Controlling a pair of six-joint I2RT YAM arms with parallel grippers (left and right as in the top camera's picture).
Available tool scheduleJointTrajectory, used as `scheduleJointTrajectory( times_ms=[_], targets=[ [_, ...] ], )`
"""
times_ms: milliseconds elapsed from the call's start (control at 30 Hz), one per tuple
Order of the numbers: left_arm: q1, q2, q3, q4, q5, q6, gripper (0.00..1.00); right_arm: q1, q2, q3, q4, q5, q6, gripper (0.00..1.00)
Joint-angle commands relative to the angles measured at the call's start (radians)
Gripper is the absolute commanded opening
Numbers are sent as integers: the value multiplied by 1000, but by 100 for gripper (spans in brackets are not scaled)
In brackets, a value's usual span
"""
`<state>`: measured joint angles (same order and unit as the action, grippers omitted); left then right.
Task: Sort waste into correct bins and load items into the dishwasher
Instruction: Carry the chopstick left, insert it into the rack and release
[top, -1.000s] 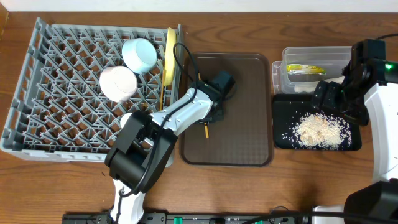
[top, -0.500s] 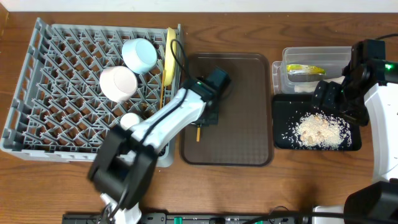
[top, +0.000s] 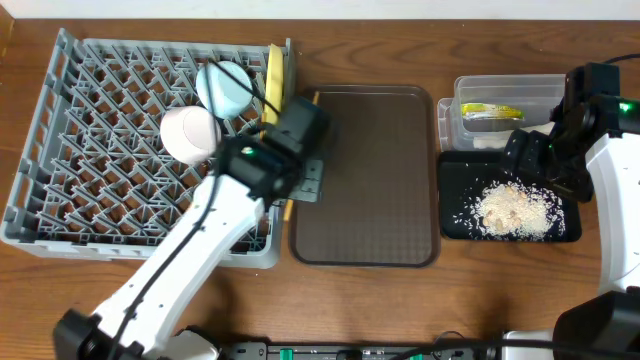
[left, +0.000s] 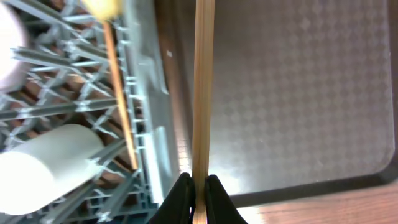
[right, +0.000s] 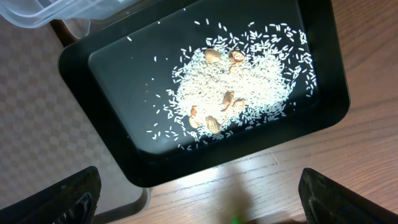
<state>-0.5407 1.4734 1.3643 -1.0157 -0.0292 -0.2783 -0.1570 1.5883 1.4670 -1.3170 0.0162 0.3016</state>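
Note:
I will next move my left gripper over the rack and down beside the other chopstick, inside the rack's edge by the tray (left: 124, 98), to open.
My left gripper (top: 289, 203) (left: 198, 190) is shut on a wooden chopstick (left: 203, 93) and holds it over the left edge of the brown tray, beside the grey dish rack (top: 90, 120). The rack holds a yellow plate (top: 274, 75), a light-blue bowl (top: 225, 88), a white bowl (top: 188, 133), a white cup (left: 50, 165) and another chopstick (left: 118, 93). My right gripper (top: 535, 160) (right: 199, 205) is open and empty above the black tray (top: 455, 215) of rice scraps (right: 242, 87). The clear tub (top: 505, 88) holds the yellow-and-green wrapper (top: 490, 112) and something white under it.
The brown serving tray (top: 380, 180) (left: 298, 93) lies between the rack and the bins. The clear tub's corner shows in the right wrist view (right: 56, 12). My left arm crosses the rack's front right corner and hides the cup from overhead.
My left gripper has carried the chopstick from the tray's middle left to the tray's left edge by the rack. The right arm has not moved.

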Motion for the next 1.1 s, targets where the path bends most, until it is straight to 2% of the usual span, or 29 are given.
scheduleJointTrajectory(
  times_ms=[0,333,600,967,1067],
  targets=[
    [67,-40,-3,-12,-8,46,8,-19,-20,5,0,2,-11,99],
    [236,-42,-6,-4,-3,85,8,-19,-20,5,0,2,-11,99],
    [249,10,-32,19,-4,106,8,-19,-20,5,0,2,-11,99],
    [250,205,-33,68,-5,110,8,-19,-20,5,-4,2,-11,99],
    [250,231,-33,79,-4,110,15,-19,-20,5,-5,2,-11,99]
  ],
)
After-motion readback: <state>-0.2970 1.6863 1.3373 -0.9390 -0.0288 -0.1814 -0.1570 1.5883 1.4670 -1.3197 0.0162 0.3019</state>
